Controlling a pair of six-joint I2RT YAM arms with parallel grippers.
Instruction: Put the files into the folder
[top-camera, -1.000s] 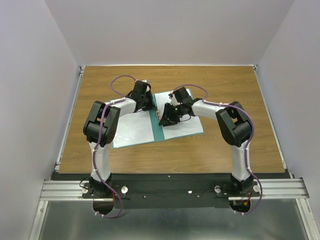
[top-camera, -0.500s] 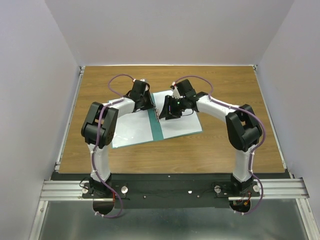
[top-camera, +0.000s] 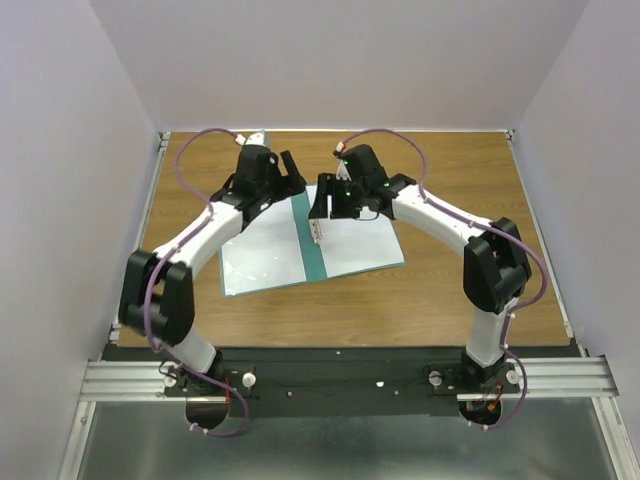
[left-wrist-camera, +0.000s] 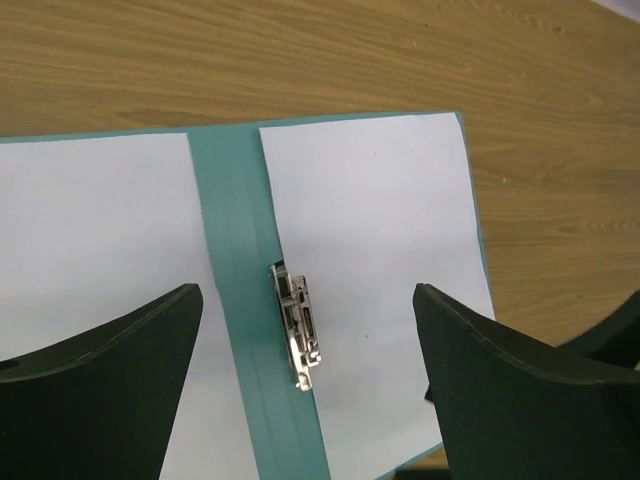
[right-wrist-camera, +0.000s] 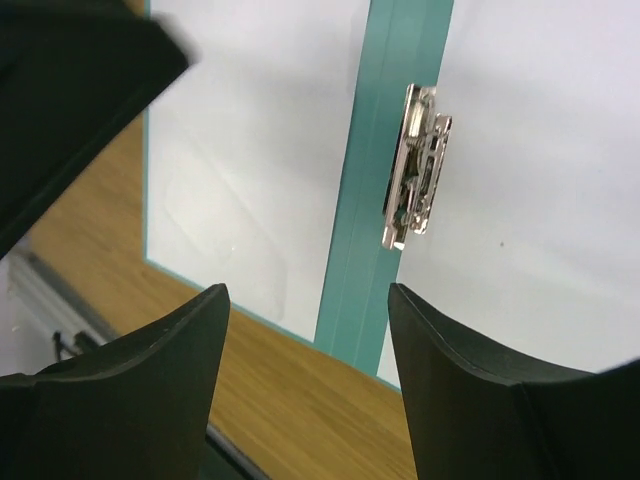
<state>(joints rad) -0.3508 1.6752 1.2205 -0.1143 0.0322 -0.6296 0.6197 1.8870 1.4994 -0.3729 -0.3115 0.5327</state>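
Note:
My right gripper moves down and over toward the spine next, then brings its fingers onto the metal clip (top-camera: 315, 230) (right-wrist-camera: 416, 168).
The teal-green folder (top-camera: 316, 258) lies open and flat on the wooden table. A small metal clip (left-wrist-camera: 297, 325) sits at the right edge of its spine (right-wrist-camera: 375, 170). A white file sheet (top-camera: 362, 240) covers the right half, with its inner edge at the clip. The left half (top-camera: 260, 262) shows white under a glossy clear leaf (right-wrist-camera: 250, 180). My left gripper (top-camera: 293, 172) hovers over the folder's far edge, open and holding nothing. My right gripper (top-camera: 325, 200) hangs just above the spine and clip, also open and empty. In each wrist view the jaws stand apart above the spine.
Bare wood table (top-camera: 450, 290) surrounds the folder on all sides. A metal rail (top-camera: 140, 230) runs along the left table edge, and plain walls close in the left, right and back. The arm bases stand on the near rail (top-camera: 340, 378).
My left gripper went from shut to wide open and lifted away toward the back, its arm stretching out. The right gripper opened wider and rose off the clip. The folder stayed put.

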